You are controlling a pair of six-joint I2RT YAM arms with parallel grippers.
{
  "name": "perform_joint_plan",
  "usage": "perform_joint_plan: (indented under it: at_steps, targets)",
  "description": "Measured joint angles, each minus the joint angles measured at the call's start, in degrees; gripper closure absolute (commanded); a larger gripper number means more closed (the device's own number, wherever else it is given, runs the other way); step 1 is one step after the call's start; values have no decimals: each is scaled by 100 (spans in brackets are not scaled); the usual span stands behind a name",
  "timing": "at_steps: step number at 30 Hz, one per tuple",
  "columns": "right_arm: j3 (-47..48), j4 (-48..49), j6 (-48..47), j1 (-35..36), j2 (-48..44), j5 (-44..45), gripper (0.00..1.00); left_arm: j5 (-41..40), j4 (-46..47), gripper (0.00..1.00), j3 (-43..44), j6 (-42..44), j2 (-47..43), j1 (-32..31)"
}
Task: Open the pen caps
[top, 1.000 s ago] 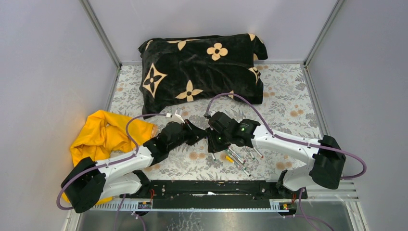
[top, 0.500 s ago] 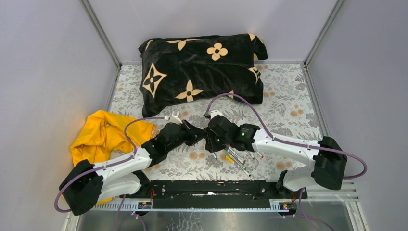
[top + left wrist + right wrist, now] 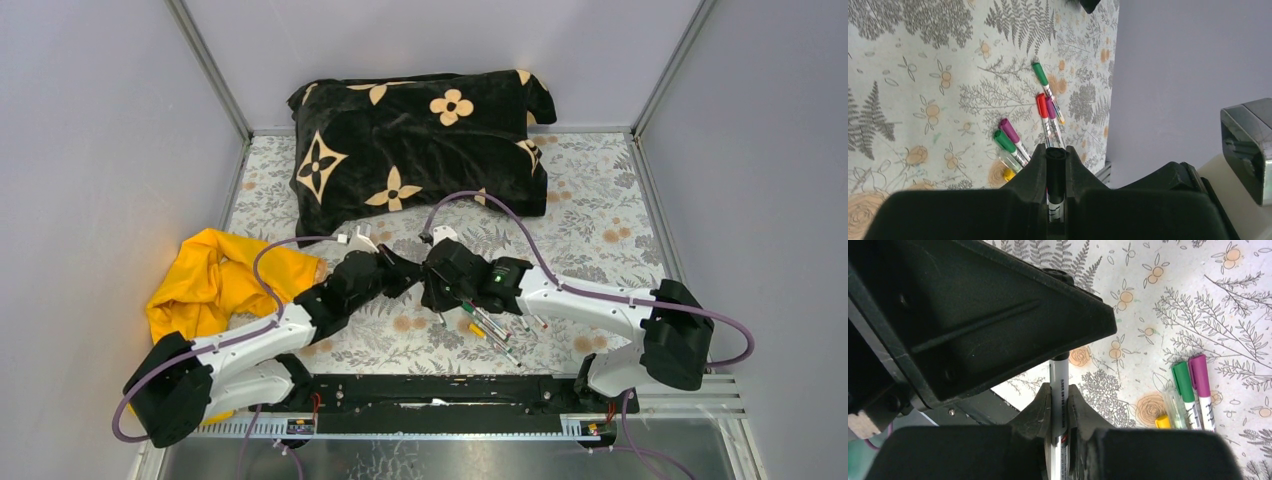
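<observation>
I need to move my left gripper away from the pen's body and down, then let go of the pen's cap, because the tabletop is bare below it and to its left in the top view.
My left gripper [image 3: 404,272] and right gripper [image 3: 432,276] meet tip to tip over the middle of the floral table. One pen spans them. The left gripper [image 3: 1056,153] is shut on its black cap [image 3: 1056,167]. The right gripper [image 3: 1059,391] is shut on its whitish barrel [image 3: 1059,377]. Whether the cap is on or off the barrel is hidden by the fingers. Several capped pens lie on the table under the right arm [image 3: 490,328]: a green cap [image 3: 1039,73], a red cap [image 3: 1041,105], magenta caps [image 3: 1009,129], another green cap [image 3: 1180,381] and a yellow cap [image 3: 1163,421].
A black pillow with tan flowers [image 3: 420,140] lies across the back of the table. A crumpled yellow cloth [image 3: 215,280] lies at the left beside the left arm. Grey walls close in the left, right and back sides.
The right gripper has moved left and slightly back with the pen barrel, closing up against the left gripper. The left arm has shifted only a little.
</observation>
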Motion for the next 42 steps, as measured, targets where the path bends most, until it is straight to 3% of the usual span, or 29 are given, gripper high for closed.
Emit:
perform_joint_plan:
  at_steps: [6, 12, 22, 29, 34, 42]
  targets:
    - [-380, 485, 120, -33, -101, 160, 100, 225, 48, 100, 275, 654, 404, 420]
    - [-1117, -205, 306, 28, -765, 72, 100, -76, 31, 100, 332, 1349, 866, 1794]
    - [-540, -903, 208, -175, -715, 780, 100, -192, -313, 100, 411, 2039, 1176, 1891]
    - [-348, -1191, 13, -1434, -553, 1320, 100, -599, -743, 79, 407, 2179, 1366, 1838]
    - [-350, -1320, -92, -2245, -249, 1530, 100, -713, -855, 75, 409, 2199, 1943, 1742]
    - [-256, -1333, -426, -2758, 514, 1502, 100, -780, -769, 56, 570, 2173, 2225, 1622]
